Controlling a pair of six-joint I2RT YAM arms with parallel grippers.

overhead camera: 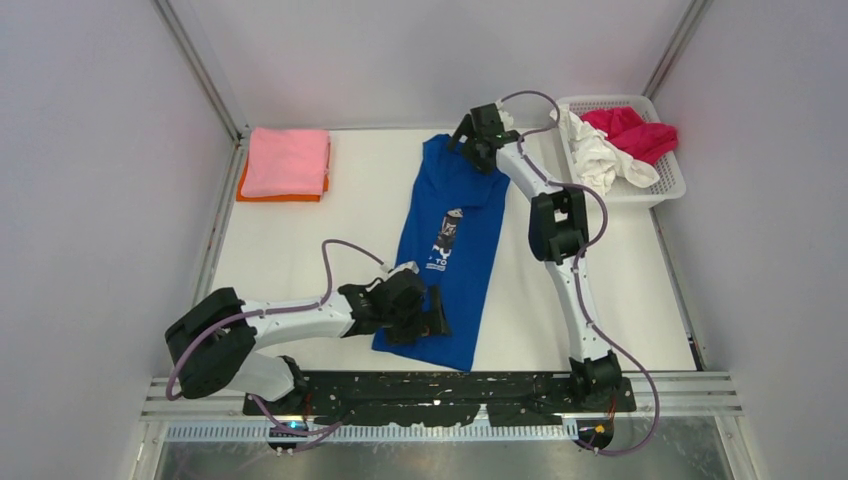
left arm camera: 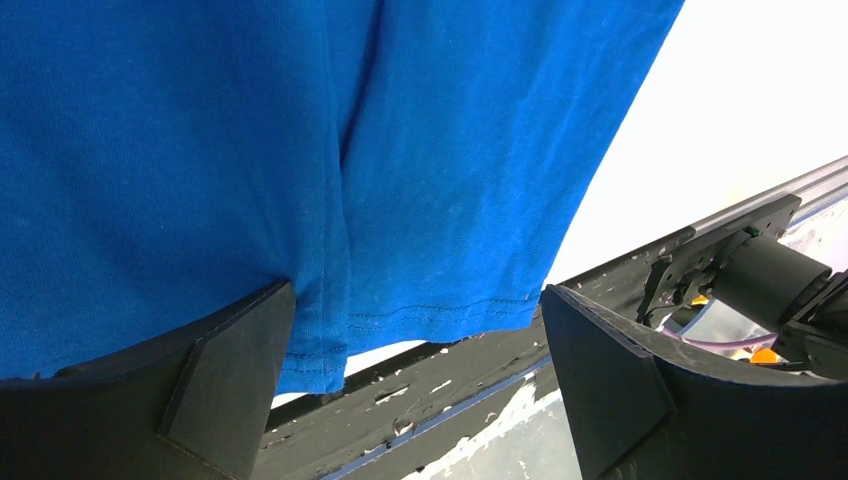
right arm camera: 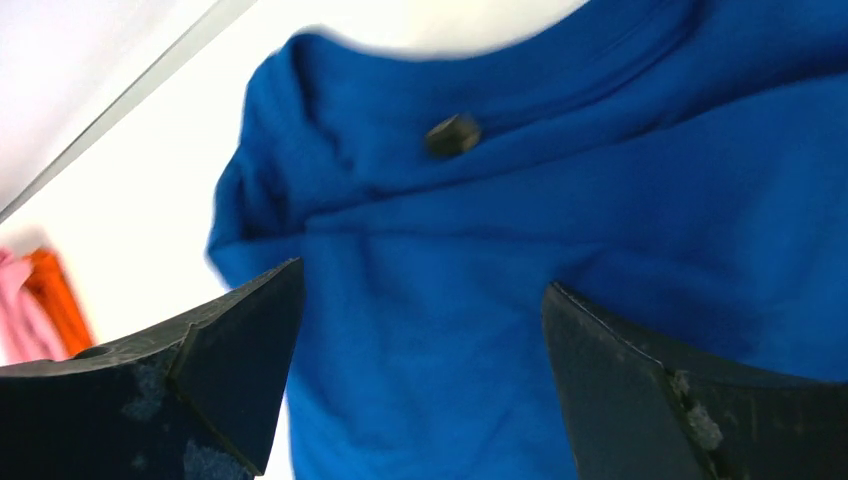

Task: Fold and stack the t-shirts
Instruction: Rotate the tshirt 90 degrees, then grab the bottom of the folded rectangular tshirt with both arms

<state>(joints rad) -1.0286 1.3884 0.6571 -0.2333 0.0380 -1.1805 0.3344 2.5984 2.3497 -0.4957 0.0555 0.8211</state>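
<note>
I need to move my left gripper to the left in the top view next, onto the blue t-shirt's near corner point(overhead camera: 378, 346), because its open fingers straddle the middle of the t-shirt's near hem.
A royal-blue t-shirt point(overhead camera: 452, 235) lies folded into a long strip down the middle of the table, its dark graphic facing up. My left gripper point(overhead camera: 437, 314) stands open over the shirt's near hem. In the left wrist view, the stitched hem point(left arm camera: 430, 315) runs between the spread fingers point(left arm camera: 230, 375). My right gripper point(overhead camera: 468, 136) is open at the far collar end. The right wrist view shows blue cloth point(right arm camera: 560, 200) filling the gap of that gripper point(right arm camera: 420, 330), and nothing is pinched. A folded pink t-shirt point(overhead camera: 286, 160) rests on a folded orange one point(overhead camera: 281, 197) at the back left.
A white mesh basket point(overhead camera: 673, 186) at the back right holds a crumpled white t-shirt point(overhead camera: 600, 160) and a crimson one point(overhead camera: 636, 134). The black base rail point(overhead camera: 440, 386) runs along the near edge just below the blue hem. Grey walls enclose the table on three sides.
</note>
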